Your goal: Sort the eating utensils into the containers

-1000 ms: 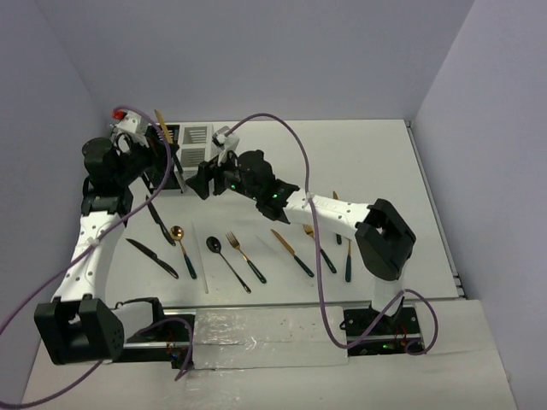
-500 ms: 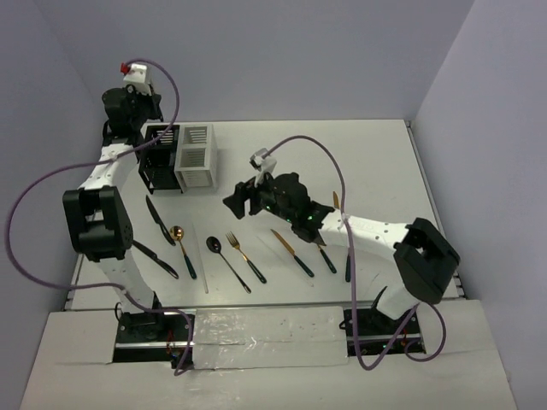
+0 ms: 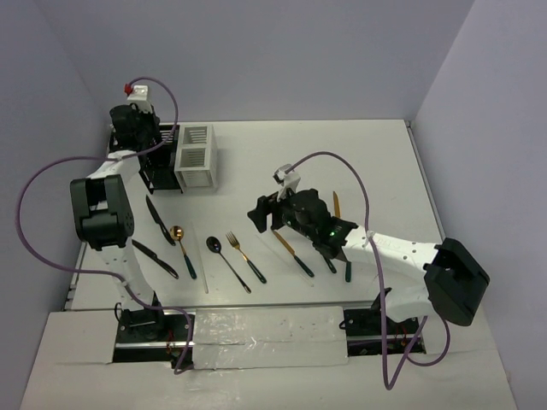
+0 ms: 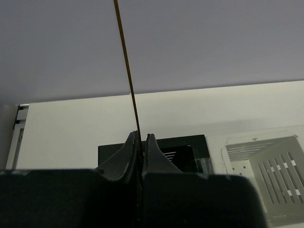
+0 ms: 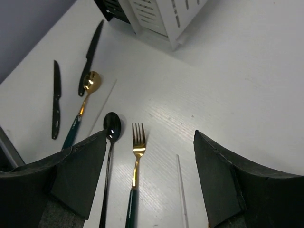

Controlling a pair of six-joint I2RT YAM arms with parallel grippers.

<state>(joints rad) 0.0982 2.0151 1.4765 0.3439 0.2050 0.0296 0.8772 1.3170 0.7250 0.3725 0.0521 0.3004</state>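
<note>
The gold knife's green handle (image 3: 304,266) is below and back of my right gripper, so the gripper needs to bring its open, empty fingers back and down around it.
My left gripper (image 4: 141,137) is shut on a thin gold utensil (image 4: 126,57) seen edge-on, just over the black container (image 4: 175,145), which adjoins the white container (image 4: 266,161). From above, the left gripper (image 3: 144,141) is at the black container (image 3: 158,166), which stands beside the white one (image 3: 197,158). My right gripper (image 5: 150,135) hangs open and empty above a gold fork (image 5: 137,147), a black spoon (image 5: 112,124) and a white stick (image 5: 180,185). In the top view the right gripper (image 3: 261,213) is mid-table.
On the table lie a gold spoon (image 3: 181,248), two black knives (image 3: 156,218) (image 3: 154,259), a gold knife (image 3: 292,252) and more utensils (image 3: 348,269) under the right arm. Walls close the back and both sides.
The right gripper has pulled back from the white container toward the middle of the table and opened wider. The left arm has stretched out to the black container with the gold utensil.
</note>
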